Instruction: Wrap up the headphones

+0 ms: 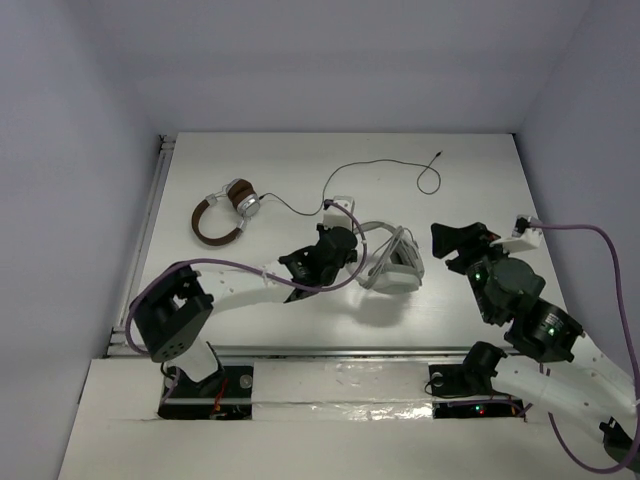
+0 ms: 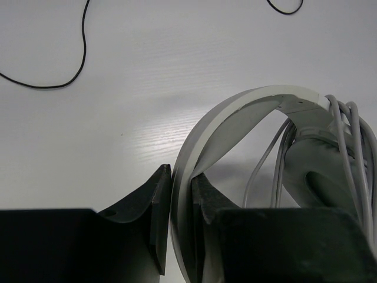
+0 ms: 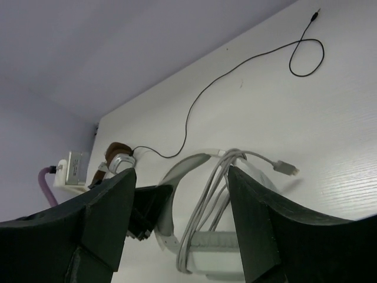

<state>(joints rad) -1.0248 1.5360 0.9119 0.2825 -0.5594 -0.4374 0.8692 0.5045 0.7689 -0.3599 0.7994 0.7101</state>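
Observation:
The robot next needs to lower its left gripper until the headphones rest on the tabletop below and let go of the headband (image 2: 253, 100), because the grey cable is already looped around them.
The white headphones (image 1: 398, 265) lie at the table's middle, ear cups toward the near side. Their grey cable (image 3: 206, 218) is looped several times over the headband (image 2: 253, 100) and round the ear cup (image 2: 315, 174). Its plug end (image 3: 285, 168) sticks out free to the right. My left gripper (image 1: 350, 250) is shut on the left side of the headband, which runs between its fingers in the left wrist view (image 2: 181, 200). My right gripper (image 1: 460, 240) is open and empty just right of the headphones, its fingers (image 3: 121, 200) spread wide with the headphones showing between them.
Smaller brown-cupped headphones (image 1: 228, 208) lie at the back left. Their thin black cable (image 1: 380, 168) trails right across the far side of the table, loops and ends in a plug (image 1: 440, 155). The cable also shows in the right wrist view (image 3: 194, 112).

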